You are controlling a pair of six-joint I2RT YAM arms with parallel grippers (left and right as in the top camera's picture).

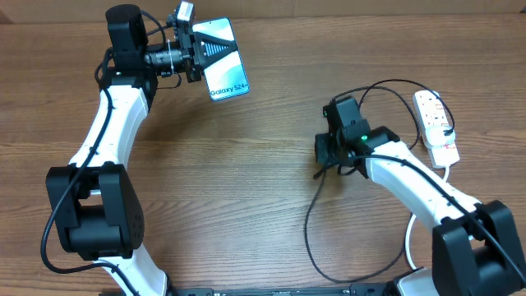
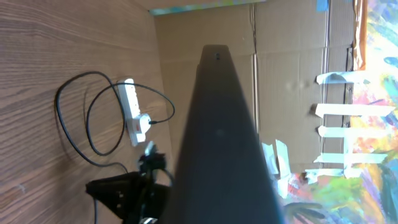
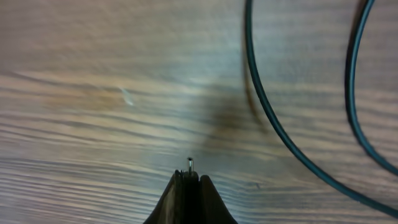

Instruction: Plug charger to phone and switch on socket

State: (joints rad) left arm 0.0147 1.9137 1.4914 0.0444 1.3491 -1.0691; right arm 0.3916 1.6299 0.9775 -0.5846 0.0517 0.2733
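Note:
The connector's metal tip stands edge-on between my fingers, so next I will lower my right gripper back toward the bare wood beneath (image 1: 316, 169) and rest the connector there.
My left gripper (image 1: 200, 51) is shut on the middle of the phone (image 1: 223, 59) and holds it off the table at the back left. Its lit blue screen reads "Galaxy S24+". In the left wrist view the phone (image 2: 217, 137) is a dark wedge seen edge-on. At mid-right, my right gripper (image 1: 323, 154) is shut on the charger's connector. The metal tip (image 3: 189, 164) pokes out between the closed fingers (image 3: 205, 199). The charger cable (image 1: 307, 226) loops over the table. The white socket (image 1: 436, 125) lies at the far right with a white plug in it.
The charger cable (image 3: 273, 118) curves across the wooden table just ahead of my right gripper. The socket's white lead (image 1: 408, 238) runs toward the front edge. A cardboard wall (image 2: 286, 56) stands behind the table.

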